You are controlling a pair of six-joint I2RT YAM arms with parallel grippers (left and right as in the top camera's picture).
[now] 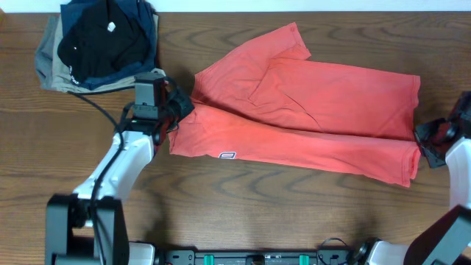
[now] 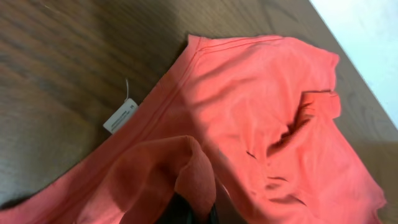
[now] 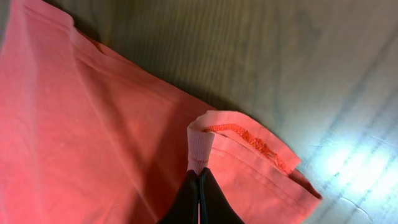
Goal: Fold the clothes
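Observation:
The robot's left gripper should ease the fold outward over the still uncovered shirt layer beyond the bunched fold (image 1: 205, 92) (image 2: 189, 106) and let go of it, because that layer is just outward.
The coral-red T-shirt (image 1: 309, 110) lies spread across the table, partly folded lengthwise, with a sleeve at the top and a small white logo (image 1: 227, 155) near its front edge. My left gripper (image 1: 179, 110) is shut on a bunched fold of the shirt's left end (image 2: 196, 171). My right gripper (image 1: 425, 140) is shut on a pinch of the shirt's right hem (image 3: 200, 146), whose stitched edge shows. A white tag (image 2: 120, 116) lies beside the shirt in the left wrist view.
A stack of folded black, navy and khaki garments (image 1: 99, 44) sits at the back left, just behind my left arm. The wood table (image 1: 294, 213) is bare in front of the shirt. A white wall strip runs along the back edge.

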